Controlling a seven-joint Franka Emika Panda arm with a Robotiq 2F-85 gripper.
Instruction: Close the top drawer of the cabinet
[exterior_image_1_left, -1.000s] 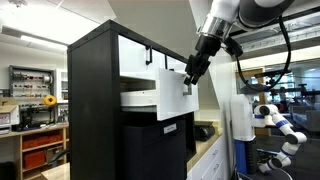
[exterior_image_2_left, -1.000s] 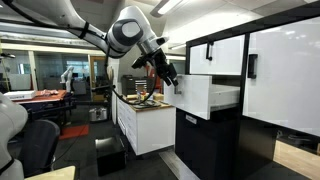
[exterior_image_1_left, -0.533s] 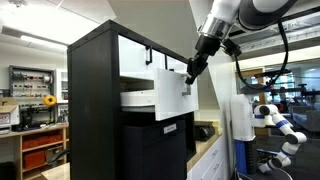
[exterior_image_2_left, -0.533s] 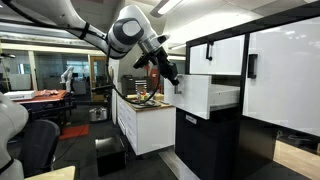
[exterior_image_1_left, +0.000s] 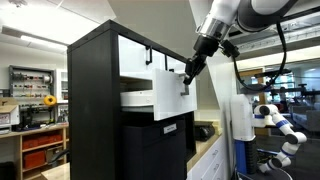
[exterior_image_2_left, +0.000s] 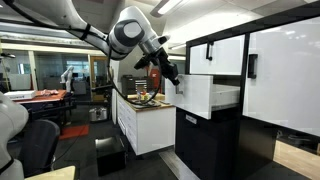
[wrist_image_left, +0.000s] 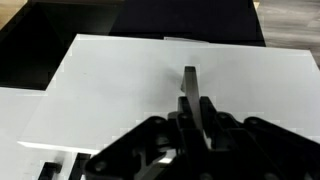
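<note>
My gripper is at the drawer handle's upper end and should next push outward to the cabinet's front side, which is ahead of it, and let go of the handle's upper end, because the top drawer (exterior_image_1_left: 172, 96) is pulled out.
The tall black cabinet (exterior_image_1_left: 95, 100) (exterior_image_2_left: 262, 120) shows in both exterior views. Its top drawer (exterior_image_1_left: 172, 96) (exterior_image_2_left: 194, 95) stands pulled out, the white front well ahead of the cabinet face. My gripper (exterior_image_1_left: 187, 76) (exterior_image_2_left: 172, 80) is right at that front, near its upper part. In the wrist view the gripper (wrist_image_left: 195, 108) is closed, its fingers pressed around the upper end of the drawer handle and pointing at the glossy white front (wrist_image_left: 110, 80). The drawer handle is held.
Below the drawer is the black lower front (exterior_image_1_left: 155, 150). A low light-topped counter (exterior_image_2_left: 145, 110) with small items stands beside the cabinet under the arm. A white robot (exterior_image_1_left: 275, 122) stands behind, an office chair (exterior_image_2_left: 38, 140) is nearby, and workbenches (exterior_image_1_left: 30, 125) line the back.
The jaws have closed from partly open onto the drawer handle. The gripper has stayed at the drawer front and the drawer has moved slightly inward.
</note>
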